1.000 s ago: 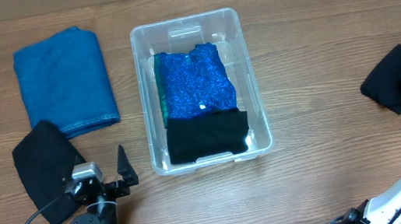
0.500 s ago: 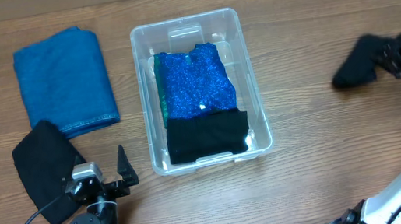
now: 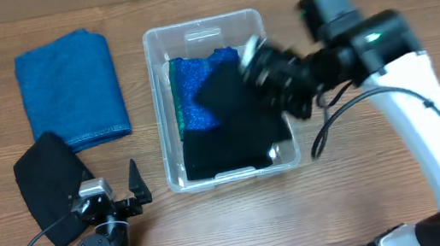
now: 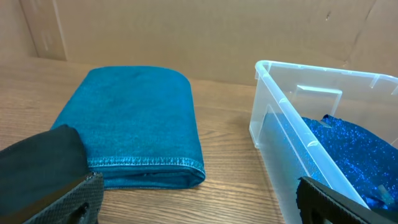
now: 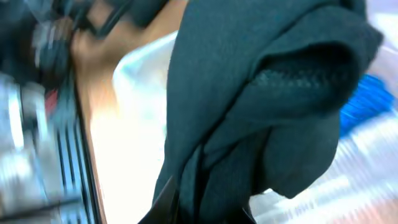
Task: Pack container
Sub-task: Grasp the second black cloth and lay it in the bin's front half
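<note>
The black cloth is still above the open container, and my right gripper will lower it next onto the folded black cloth [image 3: 235, 142] beside the sparkly blue cloth.
The clear plastic container [image 3: 160, 79] stands mid-table and holds a sparkly blue cloth [image 3: 192, 92] and a folded black cloth [image 3: 216, 154]. My right gripper [image 3: 260, 70] is shut on a black cloth [image 3: 229, 96] that hangs over the container's right half. In the right wrist view this black cloth [image 5: 249, 112] covers the middle of the frame, with the container showing around it. My left gripper [image 3: 118, 198] is open and empty at the front left, low over the table. In the left wrist view the container [image 4: 273, 118] lies to its right.
A folded blue towel [image 3: 68, 88] lies at the back left and also shows in the left wrist view [image 4: 134, 124]. Another black cloth [image 3: 52, 185] lies in front of the towel, beside my left gripper.
My right arm has swung from the far right edge leftward with the black cloth, now over the container. The left arm has not moved.
</note>
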